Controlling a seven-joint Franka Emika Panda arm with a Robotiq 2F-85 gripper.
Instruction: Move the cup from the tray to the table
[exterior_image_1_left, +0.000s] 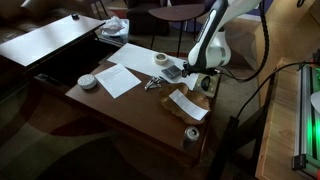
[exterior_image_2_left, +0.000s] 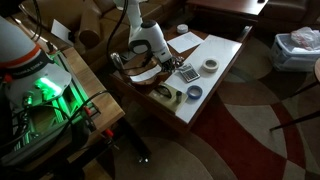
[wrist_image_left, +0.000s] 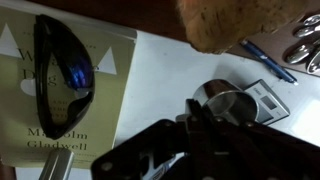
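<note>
I need to move my gripper from the calculator (wrist_image_left: 272, 95) toward the book, lower the cup onto the pale strip (wrist_image_left: 172, 75) between them and release it, as that spot is clear.
In the wrist view a shiny metal cup (wrist_image_left: 236, 100) stands next to a grey calculator (wrist_image_left: 272, 95) on the pale surface. My gripper (wrist_image_left: 193, 108) has its dark fingers pressed together at the cup's left rim, and the rim seems to run in between them. In both exterior views the gripper (exterior_image_1_left: 197, 82) (exterior_image_2_left: 143, 65) is low over the dark brown table (exterior_image_1_left: 120, 112) (exterior_image_2_left: 215, 88), near its edge. The cup is too small to make out there. A brown wooden tray can be made out in both exterior views.
A Malcolm Gladwell book (wrist_image_left: 60, 100) with sunglasses (wrist_image_left: 62, 62) on it lies left of the cup. The edge of the brown wooden tray (wrist_image_left: 245, 22) and a blue pen (wrist_image_left: 265, 60) lie beyond. Papers (exterior_image_1_left: 118, 77), a tape roll (exterior_image_1_left: 161, 60) and a second cup (exterior_image_1_left: 191, 135) are on the table.
</note>
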